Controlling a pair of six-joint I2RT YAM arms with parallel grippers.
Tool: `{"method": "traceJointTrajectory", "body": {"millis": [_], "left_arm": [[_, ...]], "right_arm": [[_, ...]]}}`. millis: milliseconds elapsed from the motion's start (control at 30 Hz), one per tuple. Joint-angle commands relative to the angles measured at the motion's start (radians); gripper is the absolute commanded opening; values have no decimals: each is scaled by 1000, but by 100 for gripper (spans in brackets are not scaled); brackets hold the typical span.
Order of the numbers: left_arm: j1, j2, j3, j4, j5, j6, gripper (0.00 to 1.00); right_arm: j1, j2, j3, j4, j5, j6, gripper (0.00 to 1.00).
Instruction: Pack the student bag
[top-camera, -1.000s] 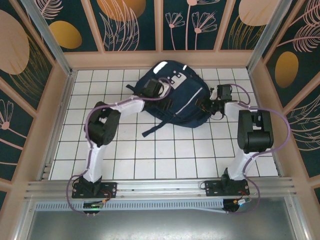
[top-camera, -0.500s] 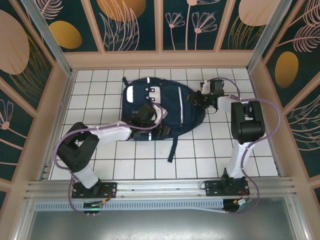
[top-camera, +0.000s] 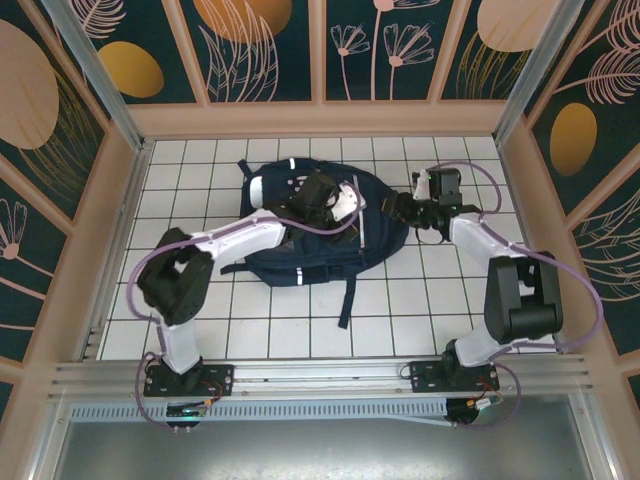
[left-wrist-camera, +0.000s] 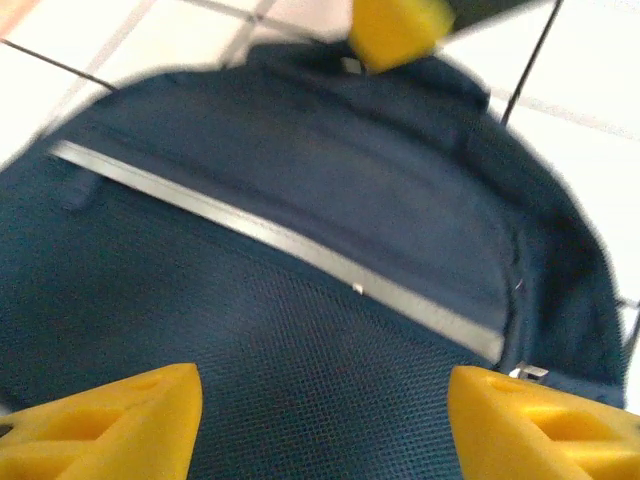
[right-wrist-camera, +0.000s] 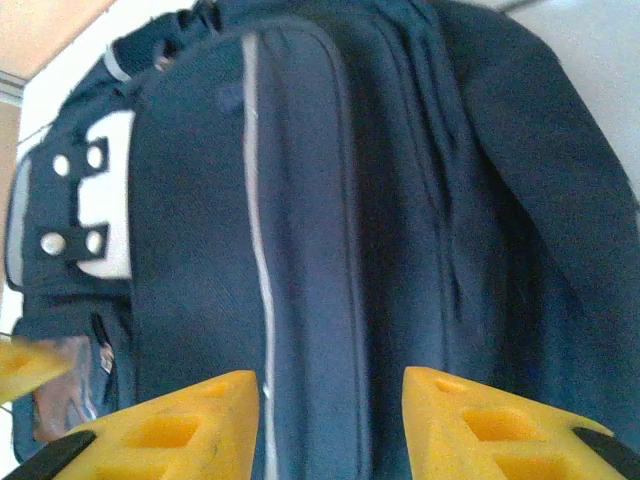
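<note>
I will lower my right gripper and bring it back toward the near end of the reflective stripe, since the small metal zipper pull lies just past it.
The student bag, navy with pale stripes, lies flat on the white tiled floor at mid-back. My left gripper hovers over its middle. In the left wrist view this gripper is open, its yellow fingers wide apart above the bag's mesh fabric, near a reflective stripe. My right gripper is at the bag's right edge. Seen from the right wrist, it is open over a navy panel, with the grey dotted patch at the left.
A dark strap trails from the bag toward the near side. Low beige walls enclose the tiled floor. A tip of the other gripper's yellow finger shows beyond the bag in the left wrist view.
The left gripper has moved from the bag's near edge up over its middle. The right gripper has shifted slightly nearer and its jaws have widened. The bag has turned a little.
</note>
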Motion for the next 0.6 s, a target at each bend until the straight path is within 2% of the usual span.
{"method": "traceJointTrajectory", "body": {"millis": [0,67,167,300,400,433,467,533,567], "left_arm": [[4,48,30,-103,79,205,66],[4,45,10,-107,150,272,68],[4,20,-67,-27,168,324,73],[3,32,-122,54,96,367,74],[3,52,-115,50,86,380,71],[2,54,-117,57,78,384,66],[3,52,-121,68,69,385,57],[3,43,-121,87,65,385,30],[3,36,-121,94,75,383,21]], "right_arm": [[-7,-66,-88,-96,46,-15,43],[-9,-96,-127,-99,26,-19,43],[-7,-126,-166,-107,5,-23,43],[4,-157,-199,-96,-50,-27,43],[27,-169,-207,-100,-103,-26,43],[39,-173,-214,-88,-123,-33,43],[51,-175,-219,-76,-141,-45,43],[79,-165,-221,-65,-155,-59,40],[91,-160,-221,-59,-160,-62,40]]}}
